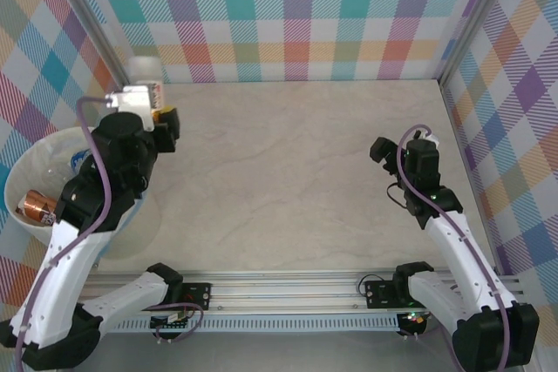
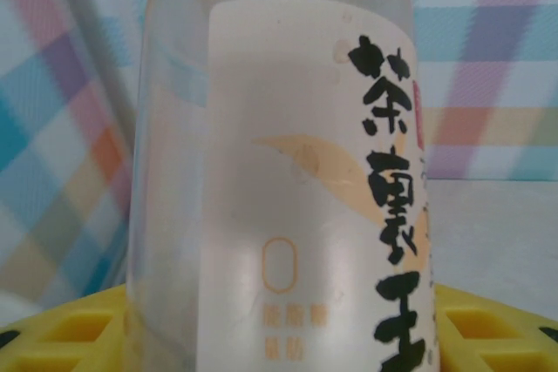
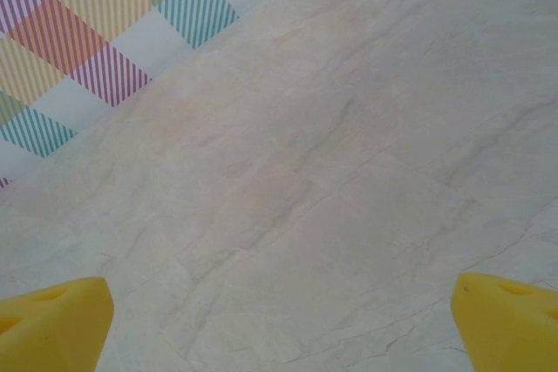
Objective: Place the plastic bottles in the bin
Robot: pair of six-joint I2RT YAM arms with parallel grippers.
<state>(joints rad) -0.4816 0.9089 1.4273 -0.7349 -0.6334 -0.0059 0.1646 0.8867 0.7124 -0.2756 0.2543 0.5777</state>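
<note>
I need to move my left gripper back over the cream bin's opening (image 1: 57, 173) next, which is lower and closer to my base, and let go of the bottle, because it hangs past the bin's rim.
A clear plastic bottle (image 2: 270, 172) with a white and orange label and black characters stands right in front of the left wrist camera. My left gripper (image 2: 279, 341) is shut on it, one yellow finger (image 2: 61, 337) on each side. From above, this bottle (image 1: 145, 71) and my left gripper (image 1: 151, 104) are near the back-left corner, just beyond the far side of the cream bin (image 1: 19, 172). The bin holds a brown-labelled bottle (image 1: 35, 206) and a blue-labelled one (image 1: 80, 160). My right gripper (image 3: 279, 337) (image 1: 382, 149) hangs open over bare table at the right.
Checked walls close off the table (image 1: 288, 172) at the back and on both sides. The left arm reaches over the bin's right half. A metal rail (image 1: 288, 289) runs along the near edge between the arm bases.
</note>
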